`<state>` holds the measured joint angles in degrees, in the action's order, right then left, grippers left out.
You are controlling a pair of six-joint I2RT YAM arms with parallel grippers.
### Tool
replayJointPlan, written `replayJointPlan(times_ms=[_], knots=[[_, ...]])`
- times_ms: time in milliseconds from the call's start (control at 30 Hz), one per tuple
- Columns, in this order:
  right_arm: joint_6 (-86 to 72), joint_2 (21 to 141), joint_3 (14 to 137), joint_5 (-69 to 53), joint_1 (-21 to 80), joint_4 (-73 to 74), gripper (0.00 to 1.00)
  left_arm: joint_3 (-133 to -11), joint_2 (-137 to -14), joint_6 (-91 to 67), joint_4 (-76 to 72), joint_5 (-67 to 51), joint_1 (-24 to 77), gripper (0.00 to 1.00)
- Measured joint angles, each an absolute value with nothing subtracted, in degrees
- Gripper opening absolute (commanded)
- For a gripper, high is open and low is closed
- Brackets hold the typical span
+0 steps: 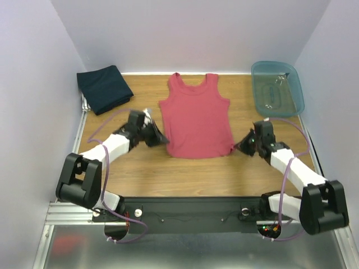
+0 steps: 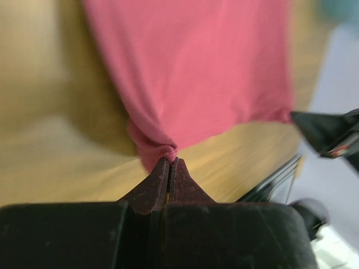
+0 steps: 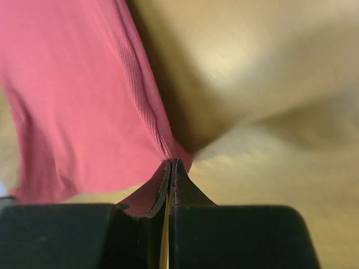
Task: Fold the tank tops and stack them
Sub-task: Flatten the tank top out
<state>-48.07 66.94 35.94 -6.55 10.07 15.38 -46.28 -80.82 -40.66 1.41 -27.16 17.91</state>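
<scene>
The tank top's pinched hem corner hangs above the table. My left gripper needs to move back and down next, onto the bare table nearer the base bar (image 1: 163, 161), and let go there.
The dark red tank top (image 1: 196, 115) lies spread on the wooden table, straps toward the far wall. My left gripper (image 1: 164, 140) is shut on its near left hem corner; in the left wrist view the red cloth (image 2: 190, 73) bunches at the closed fingertips (image 2: 170, 161). My right gripper (image 1: 238, 147) is shut on the near right hem corner; in the right wrist view the cloth (image 3: 73, 101) pinches between the fingertips (image 3: 171, 163). Both corners look slightly lifted. The navy tank top (image 1: 104, 88) sits folded at the far left corner.
A translucent blue plastic tub (image 1: 277, 87) stands at the far right. White walls enclose the table on three sides. The black base rail (image 1: 190, 216) runs along the near edge between the arm bases.
</scene>
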Motion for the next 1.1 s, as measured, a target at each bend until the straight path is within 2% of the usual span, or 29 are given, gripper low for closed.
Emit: replayJointPlan(times_ms=[100,233,533,600,667,700,767,833,867,1000,1100], knots=[[-50.33,62.37,29.30,-6.90,10.02,15.97,0.00,-37.56,-80.29,-42.17,0.64,-26.59,21.23,0.00],[-53.19,56.64,23.44,-7.79,9.78,15.81,0.00,-32.05,-77.58,-45.01,-0.75,-25.45,22.85,0.00],[-54.61,53.19,20.80,-3.90,9.65,21.02,0.02,-30.85,-72.64,-46.81,0.82,-21.85,22.90,0.00],[-54.11,52.84,21.93,-1.76,9.41,23.20,0.05,-30.79,-72.44,-46.72,1.87,-21.54,22.90,0.06],[-53.28,52.84,23.35,0.54,9.06,25.04,0.14,-30.70,-72.34,-46.52,3.01,-21.37,22.90,0.20],[-52.82,52.84,24.03,1.41,8.91,25.89,0.25,-30.70,-72.34,-46.22,3.53,-21.34,22.90,0.25],[-52.07,52.88,25.21,2.87,8.58,27.09,0.38,-30.70,-72.12,-45.58,4.89,-21.23,22.90,0.37],[-51.57,52.88,26.13,4.03,8.43,28.23,0.50,-30.72,-71.31,-44.86,6.50,-21.12,22.90,0.42],[-51.33,52.86,26.41,4.29,8.34,28.53,0.58,-30.94,-70.50,-44.27,7.88,-20.84,22.90,0.53],[-49.98,51.86,28.56,5.54,8.23,31.42,0.63,-33.80,-67.66,-42.76,12.51,-19.33,22.87,0.55],[-48.62,51.07,31.18,5.08,8.23,32.80,0.62,-39.00,-66.61,-41.01,14.81,-17.87,22.06,0.54]])
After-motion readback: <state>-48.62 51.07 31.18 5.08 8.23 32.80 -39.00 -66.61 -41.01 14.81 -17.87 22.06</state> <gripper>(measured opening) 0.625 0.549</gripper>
